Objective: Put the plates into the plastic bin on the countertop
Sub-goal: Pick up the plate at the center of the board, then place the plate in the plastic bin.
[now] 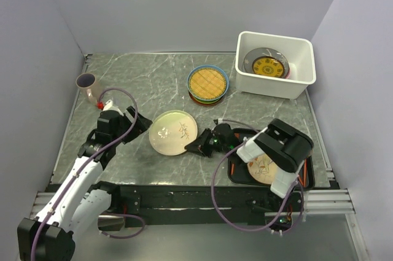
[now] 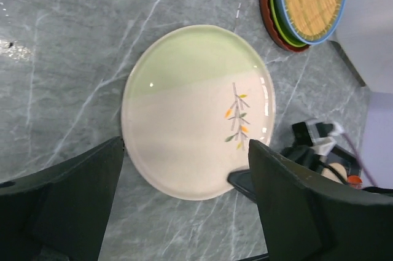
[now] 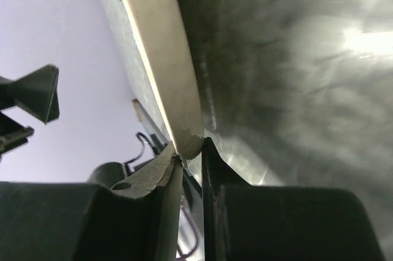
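Plates already lie inside the bin (image 1: 302,77), so my right gripper will lift outward over it next, then lower the plate onto the yellow one and release it.
A yellow-green and cream plate with a leaf sprig (image 1: 174,132) is held just above the countertop (image 1: 141,83). My right gripper (image 1: 196,145) is shut on its right rim; the right wrist view shows the jaws pinching the rim edge (image 3: 184,132) at my right gripper (image 3: 191,148). My left gripper (image 1: 140,123) is open just left of the plate, which lies ahead of its fingers (image 2: 67,206) in the left wrist view (image 2: 196,107). A stack of plates topped by the yellow lattice one (image 1: 207,83) stands behind. The white plastic bin (image 1: 302,77) at the back right holds a dark plate and a yellow one (image 1: 268,66).
A flat black tray (image 1: 236,172) at the front right carries a cream patterned plate (image 1: 261,166), partly hidden by the right arm. A pink cup (image 1: 87,86) stands at the far left. The plate stack also shows in the left wrist view (image 2: 310,3).
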`<state>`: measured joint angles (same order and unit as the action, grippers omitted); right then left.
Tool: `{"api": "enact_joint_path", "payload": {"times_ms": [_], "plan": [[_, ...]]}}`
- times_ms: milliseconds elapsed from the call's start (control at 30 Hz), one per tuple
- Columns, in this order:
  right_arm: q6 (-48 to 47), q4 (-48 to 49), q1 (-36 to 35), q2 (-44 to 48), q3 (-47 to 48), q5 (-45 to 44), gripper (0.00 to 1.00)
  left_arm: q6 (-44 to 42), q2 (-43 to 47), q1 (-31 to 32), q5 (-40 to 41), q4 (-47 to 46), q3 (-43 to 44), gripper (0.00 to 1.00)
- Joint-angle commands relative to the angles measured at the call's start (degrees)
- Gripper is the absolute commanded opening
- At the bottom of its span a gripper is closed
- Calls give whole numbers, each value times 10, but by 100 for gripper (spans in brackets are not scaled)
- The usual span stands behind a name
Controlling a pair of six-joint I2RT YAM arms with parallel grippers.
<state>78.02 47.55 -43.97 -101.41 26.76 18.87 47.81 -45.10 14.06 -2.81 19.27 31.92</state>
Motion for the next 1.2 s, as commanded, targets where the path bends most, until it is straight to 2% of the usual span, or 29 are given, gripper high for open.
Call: {"api": "enact_joint_path", "payload": {"times_ms": [0,267,467,967,1167], "plan": [[-100,-77,-1,96,50,-26,4,-7,19,1,26,5,10,88],[-186,-230,-1,194,87,-66,4,-11,26,0,52,12,8,92],[-222,-300,-1,248,106,-81,4,-15,28,0,68,13,4,97],[-257,-359,24,329,129,-62,4,-11,19,0,62,-4,-10,99],[-265,-370,114,357,141,-7,5,-13,20,0,47,-16,-16,99]]}}
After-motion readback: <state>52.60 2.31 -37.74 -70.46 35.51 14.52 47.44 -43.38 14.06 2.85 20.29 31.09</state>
